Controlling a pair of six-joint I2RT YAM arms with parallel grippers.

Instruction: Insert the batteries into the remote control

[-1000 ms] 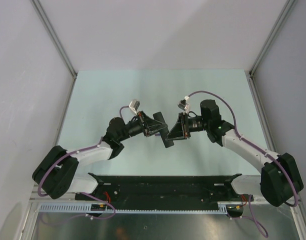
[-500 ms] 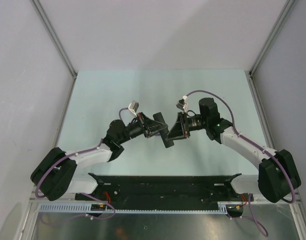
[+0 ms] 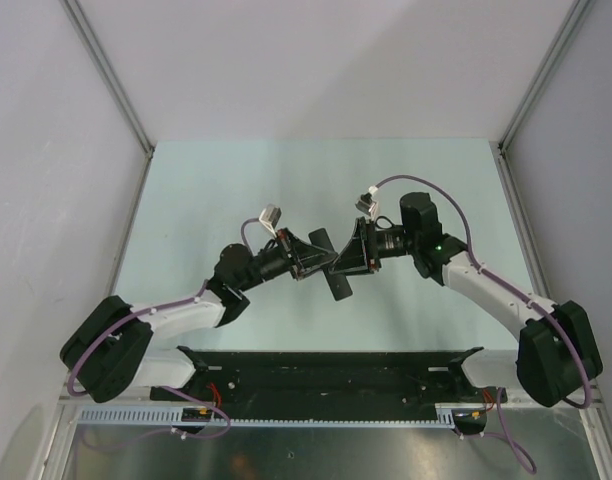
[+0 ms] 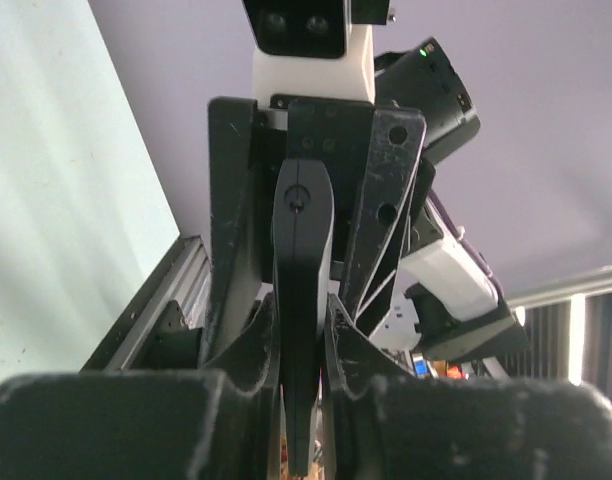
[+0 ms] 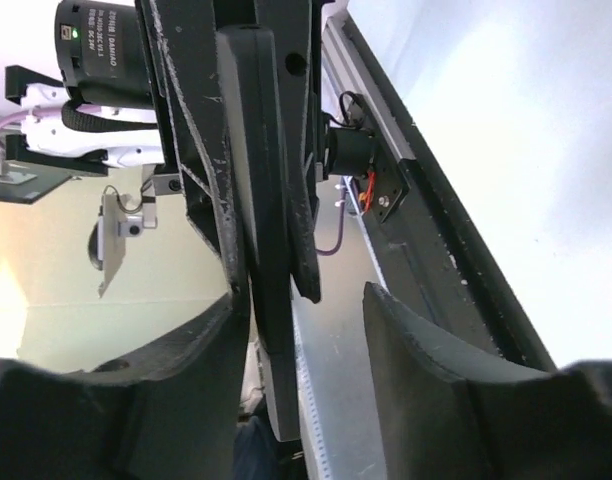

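Note:
I will next swing my left gripper to the bare tabletop below it and to its left in the top view. I will tip the gripper's fingers downward, lower the remote control (image 3: pixel 338 272) and release it.
The remote control (image 3: pixel 338 272), a slim black bar, hangs in the air above the table's middle between both arms. My left gripper (image 3: pixel 313 262) is shut on it: in the left wrist view the remote control (image 4: pixel 304 290) stands edge-on, pinched between the two fingers of the left gripper (image 4: pixel 303 360). My right gripper (image 3: pixel 352 256) faces it from the other side. In the right wrist view the remote control (image 5: pixel 269 300) lies against one finger (image 5: pixel 186 350) of the open right gripper (image 5: pixel 306 345), with a wide gap to the other finger (image 5: pixel 416 345). The batteries are out of view.
The pale green tabletop (image 3: pixel 206 200) runs back to grey walls on three sides. A black base rail (image 3: pixel 326 372) and a perforated cable strip (image 3: pixel 266 418) run along the near edge, and purple cables loop off both arms.
My right gripper's jaws have parted, leaving a gap on one side of the remote control. The left arm has edged right, still shut on the remote control.

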